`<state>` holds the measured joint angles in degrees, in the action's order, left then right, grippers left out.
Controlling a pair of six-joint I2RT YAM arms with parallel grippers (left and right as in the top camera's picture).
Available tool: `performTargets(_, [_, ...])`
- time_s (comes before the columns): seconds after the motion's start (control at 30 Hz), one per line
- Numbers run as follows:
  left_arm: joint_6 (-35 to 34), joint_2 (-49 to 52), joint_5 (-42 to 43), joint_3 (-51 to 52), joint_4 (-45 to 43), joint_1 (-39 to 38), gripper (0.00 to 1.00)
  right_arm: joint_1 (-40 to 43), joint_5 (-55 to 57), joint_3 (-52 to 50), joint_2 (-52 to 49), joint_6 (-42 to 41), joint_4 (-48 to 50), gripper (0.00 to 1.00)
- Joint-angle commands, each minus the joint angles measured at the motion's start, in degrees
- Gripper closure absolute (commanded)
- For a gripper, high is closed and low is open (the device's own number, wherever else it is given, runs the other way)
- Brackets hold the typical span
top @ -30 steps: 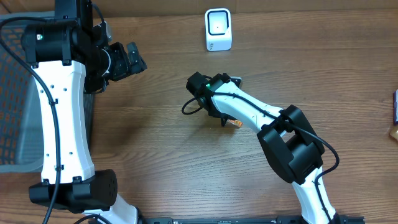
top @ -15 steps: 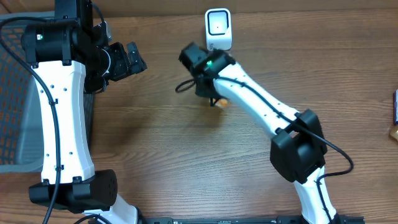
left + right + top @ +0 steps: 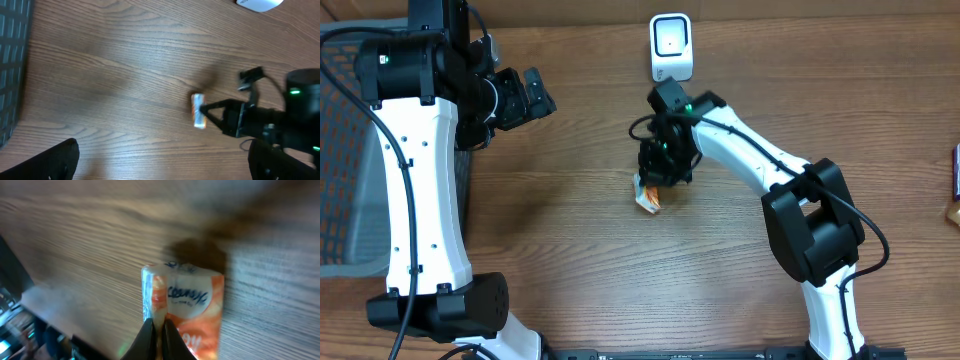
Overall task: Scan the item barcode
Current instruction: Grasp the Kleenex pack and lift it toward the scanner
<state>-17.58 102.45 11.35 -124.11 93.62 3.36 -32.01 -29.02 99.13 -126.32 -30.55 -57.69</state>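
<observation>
Next I need to carry the tissue pack (image 3: pixel 647 197) in my right gripper to the clear wood below the gripper and to its right in the overhead view, lower it and release.
A small orange and white tissue pack (image 3: pixel 647 197) hangs just above the wooden table, pinched at one edge by my right gripper (image 3: pixel 656 186), which is shut on it. The right wrist view shows the two fingertips (image 3: pixel 159 328) pressed together on the pack (image 3: pixel 192 300), its printed face toward the camera. No barcode shows. The white scanner (image 3: pixel 671 47) stands at the back, beyond the pack. My left gripper (image 3: pixel 525 97) hovers open at the far left, empty. From the left wrist view the pack (image 3: pixel 198 110) is ahead and the left gripper (image 3: pixel 161 165) is wide apart.
A grey mesh basket (image 3: pixel 340 190) stands off the left side, its wall (image 3: pixel 11 60) also showing in the left wrist view. Two small items (image 3: pixel 955 185) lie at the right edge. A black cable loops beside the right wrist.
The right arm lifted the pack toward the scanner, then turned its wrist and brought the pack down and left. The left arm has not moved.
</observation>
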Motion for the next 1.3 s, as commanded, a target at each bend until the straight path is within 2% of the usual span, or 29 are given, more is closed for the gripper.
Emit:
performTargets(0.0, [0.85,0.63,0.07,0.00,-0.04,-0.37,0.00,3.80,-5.29,-5.84,1.05,1.86,1.60,0.96])
performTargets(0.17, [0.85,0.63,0.07,0.00,-0.04,-0.37,0.00,9.75,5.31,-5.03,1.31,2.03,-2.95,0.92])
performTargets(0.4, [0.85,0.63,0.07,0.00,-0.04,-0.37,0.00,17.53,5.90,-1.16,1.40,8.46,-9.49,0.89])
performTargets(0.57, [0.85,0.63,0.07,0.00,-0.04,-0.37,0.00,18.25,6.19,4.87,1.40,14.58,-17.42,0.83])
performTargets(0.63, [0.87,0.63,0.07,0.00,-0.04,-0.37,0.00,18.03,8.72,8.02,1.40,14.51,-20.79,0.80])
performTargets(0.7, [0.85,0.63,0.07,0.00,-0.04,-0.37,0.00,17.42,13.73,11.43,1.40,14.16,-24.28,0.69])
performTargets(0.77, [0.85,0.63,0.07,0.00,-0.04,-0.37,0.00,16.11,19.34,14.14,1.40,13.49,-27.17,0.50])
performTargets(0.8, [0.85,0.63,0.09,0.00,-0.04,-0.37,0.00,15.34,21.84,14.78,1.40,12.70,-28.00,0.44])
performTargets(0.83, [0.85,0.63,0.07,0.00,-0.04,-0.37,0.01,13.99,25.42,15.02,1.40,11.74,-28.57,0.35])
performTargets(0.87, [0.85,0.63,0.07,0.00,-0.04,-0.39,0.00,12.92,28.20,14.93,1.40,10.47,-28.85,0.31])
performTargets(1.1, [0.85,0.63,0.07,0.00,-0.04,-0.37,0.00,1.92,46.90,7.76,0.63,2.01,-25.05,0.10])
performTargets(1.27, [0.85,0.63,0.07,0.00,-0.04,-0.37,0.00,-4.85,58.84,4.39,-2.45,-3.98,-23.12,0.12])
